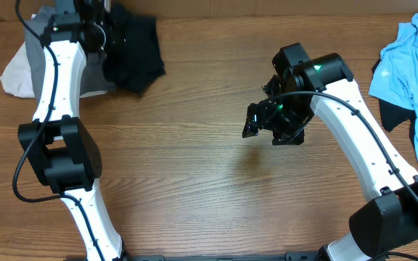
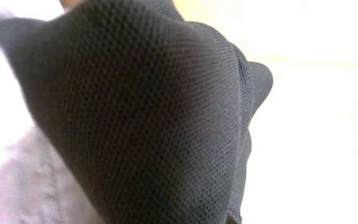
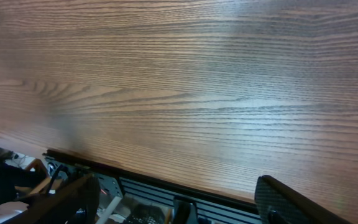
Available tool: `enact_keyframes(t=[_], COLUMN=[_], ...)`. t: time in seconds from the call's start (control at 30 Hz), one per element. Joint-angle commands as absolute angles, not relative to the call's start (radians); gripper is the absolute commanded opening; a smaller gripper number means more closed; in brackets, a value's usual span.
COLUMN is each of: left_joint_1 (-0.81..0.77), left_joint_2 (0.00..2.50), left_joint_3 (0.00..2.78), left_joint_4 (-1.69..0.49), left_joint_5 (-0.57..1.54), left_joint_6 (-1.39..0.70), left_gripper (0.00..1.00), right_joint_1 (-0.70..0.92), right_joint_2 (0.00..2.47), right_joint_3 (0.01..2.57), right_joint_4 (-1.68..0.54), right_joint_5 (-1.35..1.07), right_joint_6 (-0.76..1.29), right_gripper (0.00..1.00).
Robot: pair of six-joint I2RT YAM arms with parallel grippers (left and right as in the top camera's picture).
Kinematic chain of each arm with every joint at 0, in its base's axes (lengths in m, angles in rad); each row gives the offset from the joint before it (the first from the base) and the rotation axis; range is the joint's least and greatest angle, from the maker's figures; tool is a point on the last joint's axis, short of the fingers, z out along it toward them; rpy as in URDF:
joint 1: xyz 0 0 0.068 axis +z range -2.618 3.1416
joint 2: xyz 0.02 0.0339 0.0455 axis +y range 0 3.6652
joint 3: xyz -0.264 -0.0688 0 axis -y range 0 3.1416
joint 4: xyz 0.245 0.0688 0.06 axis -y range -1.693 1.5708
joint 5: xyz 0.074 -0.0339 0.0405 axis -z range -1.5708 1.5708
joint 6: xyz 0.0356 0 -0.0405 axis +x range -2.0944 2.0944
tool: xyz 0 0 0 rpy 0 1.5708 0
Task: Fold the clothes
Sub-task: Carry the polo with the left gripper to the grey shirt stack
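I need to move my left gripper to its left in the overhead view next, over the grey and white garment [image 1: 22,71], and release there, because the shirt [image 1: 136,54] hangs over bare wood.
A folded black shirt [image 1: 136,54] lies at the table's far left corner, partly on a grey and white garment [image 1: 22,71]. My left gripper [image 1: 99,35] is holding up the shirt's left edge. In the left wrist view black mesh fabric [image 2: 148,112] fills the middle of the frame and rises up to the camera, hiding the fingers; the gripper is shut on it. My right gripper [image 1: 271,134] hangs open over bare wood at mid-table, with nothing between its fingers [image 3: 291,202]. More clothes lie at the right edge: a light blue garment [image 1: 412,65] over a black one [image 1: 392,116].
The wooden table [image 1: 194,181] is bare between the two arms. The right wrist view looks across the table's edge to a black frame rail [image 3: 166,186] and equipment beyond it.
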State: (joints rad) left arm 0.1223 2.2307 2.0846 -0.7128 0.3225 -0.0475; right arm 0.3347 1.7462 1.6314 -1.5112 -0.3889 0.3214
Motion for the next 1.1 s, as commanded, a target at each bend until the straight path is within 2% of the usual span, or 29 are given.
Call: enact_keyframes(t=[0.0,0.9,1.0,1.07], left_joint_1=[0.131,0.365,0.370,0.376], left_joint_2=[2.237,2.298,2.349,2.386], left_joint_3=[2.177,2.234,2.234,2.234], left_joint_4=[-0.733,-0.759,-0.752,-0.735], left_joint_5=[0.281,0.279,0.249,0.154], left_joint_6=[-0.021,0.024,0.024,0.023], left_gripper=[0.04,0.06,0.08,0.08], right_joint_1=[0.332,0.332,0.332,0.331], right_joint_2=[1.715,1.715,1.715,1.715], right_joint_3=[1.657,1.657,1.657,1.657], right_joint_4=[-1.515,-1.544,-1.556,-1.559], right_joint_5=[-0.397,-0.397,-0.397,-0.394], right_joint_6=[0.337,0.353,0.353,0.353], right_gripper=[0.84,0.84,0.84,0.84])
